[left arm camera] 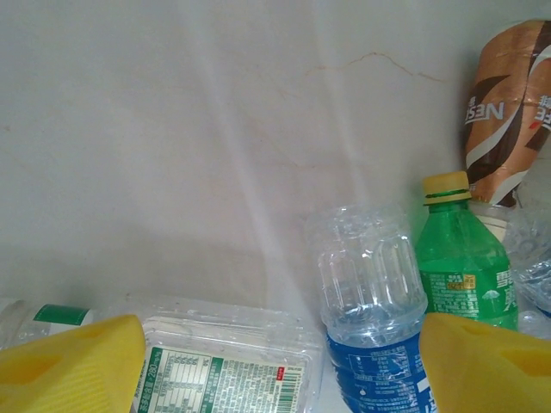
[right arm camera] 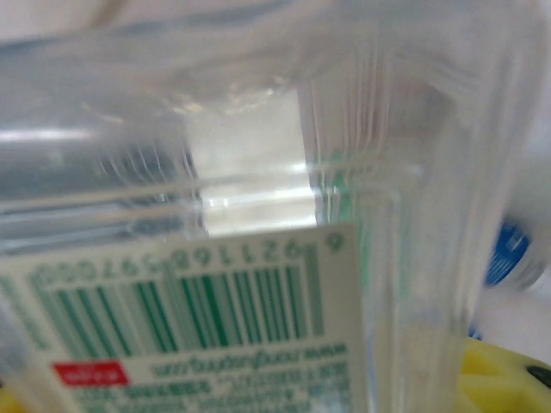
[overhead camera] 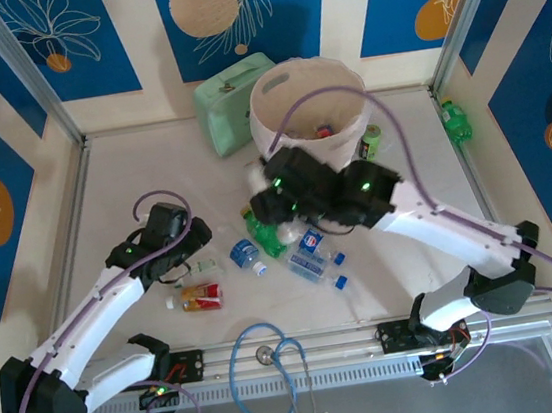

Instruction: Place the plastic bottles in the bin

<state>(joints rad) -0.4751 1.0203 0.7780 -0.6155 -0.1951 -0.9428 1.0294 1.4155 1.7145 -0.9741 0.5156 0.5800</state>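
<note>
My right gripper raises the clear bottle outward over the bin's near rim next and releases it, as the bin's opening [overhead camera: 307, 99] lies outward of it behind that rim.
My right gripper [overhead camera: 265, 181] hangs by the left foot of the bin [overhead camera: 277, 131], shut on a clear bottle [right arm camera: 258, 215] with a white and green barcode label; one yellow finger [right arm camera: 508, 383] shows beside it. My left gripper [left arm camera: 275, 370] is open, low over the table. Between its yellow fingers [left arm camera: 77, 366] lie a flattened clear bottle [left arm camera: 224, 366] with a green label and a blue-labelled clear bottle [left arm camera: 374, 318]. Beyond are a green bottle [left arm camera: 465, 267] and a brown-labelled bottle [left arm camera: 508, 112]. A red-labelled bottle [overhead camera: 201, 296] lies near the left arm. Blue-labelled bottles [overhead camera: 307, 255] lie mid-table.
A mint-green case [overhead camera: 233, 101] stands left of the bin, and a dark-green can [overhead camera: 373, 141] to its right. Another green bottle [overhead camera: 457, 122] lies at the far right edge. A blue stethoscope [overhead camera: 271, 368] rests on the front rail between the arm bases.
</note>
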